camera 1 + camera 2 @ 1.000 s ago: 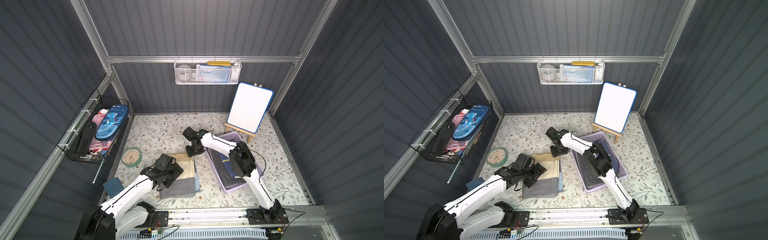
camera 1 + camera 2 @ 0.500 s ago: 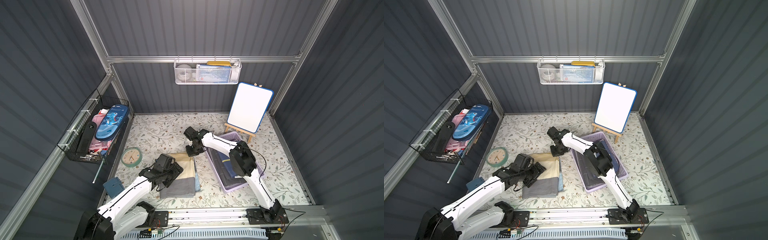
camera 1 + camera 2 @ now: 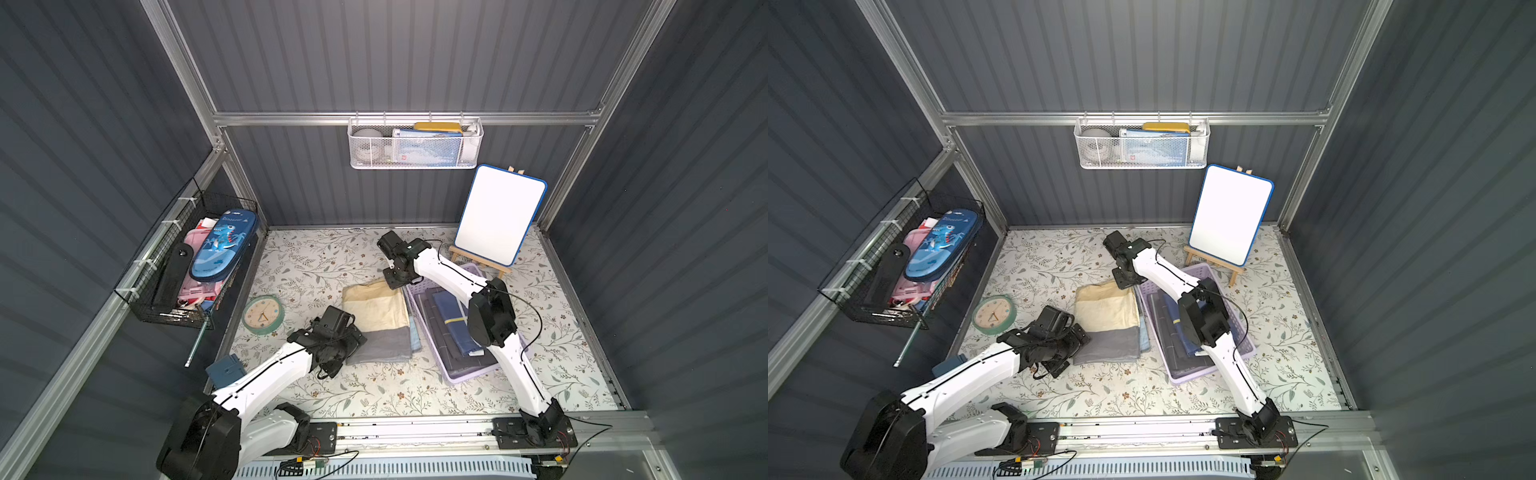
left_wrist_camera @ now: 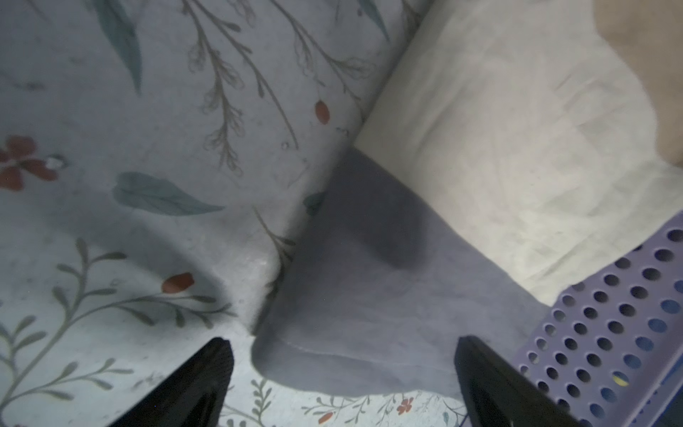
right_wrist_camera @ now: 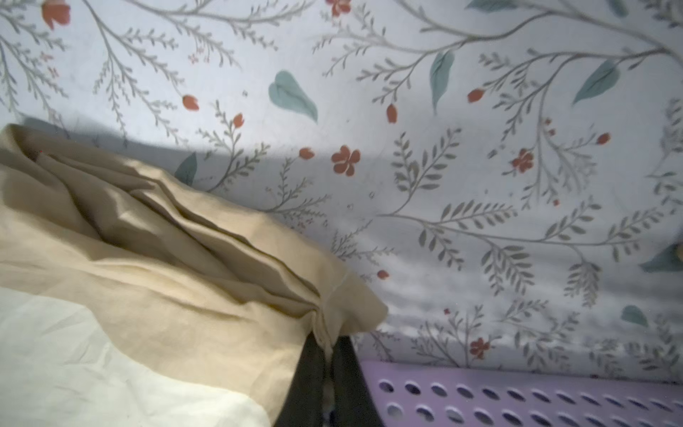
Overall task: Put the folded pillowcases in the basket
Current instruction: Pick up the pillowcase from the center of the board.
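Note:
Next, my left gripper lowers its open fingers around the near grey corner (image 3: 350, 360) (image 4: 295, 355) and closes, since my right gripper then holds only the far tan corner.
The folded pillowcase (image 3: 376, 309) (image 3: 1106, 309) lies flat on the floral table, tan at its far end, cream in the middle and grey at the near end. My right gripper (image 3: 395, 283) (image 5: 327, 351) is shut on its far tan corner (image 5: 343, 307), right beside the basket's wall. The left gripper (image 3: 355, 337) (image 4: 342, 351) is open, its fingers straddling the near grey corner (image 4: 369, 303) without touching it. The lavender perforated basket (image 3: 469, 376) (image 3: 1187, 376) (image 4: 610, 325) (image 5: 517, 392) sits just right of the pillowcase and holds dark blue folded cloths (image 3: 451, 320).
A light blue cloth edge (image 3: 414, 337) shows under the pillowcase. A teal clock (image 3: 262, 314) and a blue block (image 3: 224, 370) lie at the left. A whiteboard on an easel (image 3: 498, 216) stands behind the basket. A black wire basket (image 3: 195, 266) and a white mesh basket (image 3: 415, 143) hang on the walls.
The right gripper has closed on the pillowcase's far corner. The left gripper's jaws have spread wider. The right arm has moved back and to the right, dragging the pillowcase along; the left arm has barely shifted.

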